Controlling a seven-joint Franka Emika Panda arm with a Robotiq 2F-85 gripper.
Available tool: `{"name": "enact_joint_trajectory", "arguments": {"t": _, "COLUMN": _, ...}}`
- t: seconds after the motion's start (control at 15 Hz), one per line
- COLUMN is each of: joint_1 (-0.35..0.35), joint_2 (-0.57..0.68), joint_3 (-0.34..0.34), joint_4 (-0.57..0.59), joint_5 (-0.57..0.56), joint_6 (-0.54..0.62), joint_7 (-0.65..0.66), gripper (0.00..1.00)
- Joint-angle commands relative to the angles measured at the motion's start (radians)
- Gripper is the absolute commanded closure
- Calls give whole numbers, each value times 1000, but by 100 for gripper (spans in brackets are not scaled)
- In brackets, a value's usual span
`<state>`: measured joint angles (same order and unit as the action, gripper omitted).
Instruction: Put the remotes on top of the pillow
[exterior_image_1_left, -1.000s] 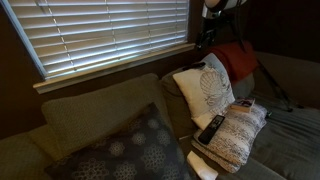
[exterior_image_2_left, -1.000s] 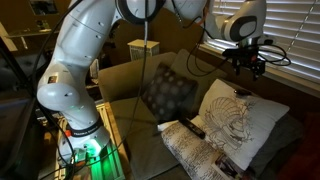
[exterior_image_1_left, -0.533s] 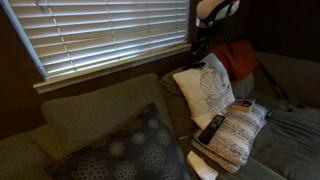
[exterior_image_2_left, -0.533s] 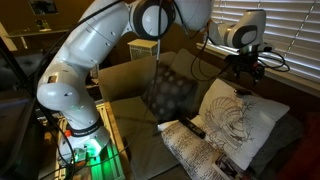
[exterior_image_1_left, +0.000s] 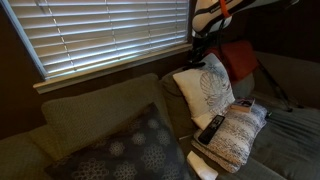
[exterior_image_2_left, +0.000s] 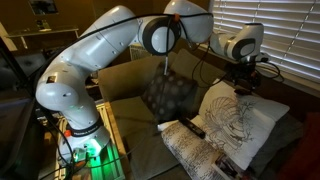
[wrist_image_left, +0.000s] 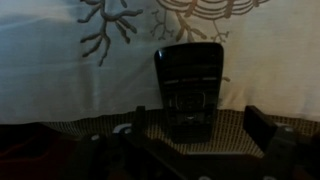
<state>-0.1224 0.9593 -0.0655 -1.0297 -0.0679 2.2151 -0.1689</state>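
My gripper goes a little way down onto one end of the black remote (exterior_image_1_left: 211, 128) next and closes across its sides, since that end already lies between my open fingers.
One black remote (wrist_image_left: 190, 90) lies in the wrist view with its upper end against the white leaf pillow (wrist_image_left: 60, 70) and its lower end over the brown couch back (wrist_image_left: 225, 125). It also shows in both exterior views (exterior_image_1_left: 212, 128) (exterior_image_2_left: 188, 128), lying at the top of the white leaf pillow, under the gripper. A second dark slim shape (exterior_image_2_left: 228, 164) lies on the top edge of the white leaf pillow, just under my gripper; it is a remote. My gripper (wrist_image_left: 200, 130) (exterior_image_1_left: 205, 45) (exterior_image_2_left: 245, 76) is open and empty, hovering above the white leaf pillow (exterior_image_1_left: 205, 90) (exterior_image_2_left: 238, 118).
A large dark grey dotted cushion (exterior_image_1_left: 130, 150) (exterior_image_2_left: 168, 95) leans on the couch back. A red cloth (exterior_image_1_left: 238, 60) hangs behind the pillows. Window blinds (exterior_image_1_left: 100, 30) are just behind the couch. A white item (exterior_image_1_left: 202, 165) lies by the knit pillow.
My gripper has come down a little toward the white leaf pillow. The pillows and the remotes have not moved.
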Motion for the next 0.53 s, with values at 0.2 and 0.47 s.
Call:
{"name": "enact_joint_trajectory", "arguments": {"t": 0.2, "joint_1": -20, "joint_2": 108, "joint_3": 22, "joint_4": 147, "joint_5": 13, "joint_6": -8, "joint_7": -11, "gripper": 0}}
{"name": "enact_joint_trajectory", "arguments": {"t": 0.47, "joint_1": -17, "joint_2": 142, "joint_3": 25, "joint_4": 182, "joint_5": 12, "joint_6": -17, "joint_7": -12, "gripper": 0}}
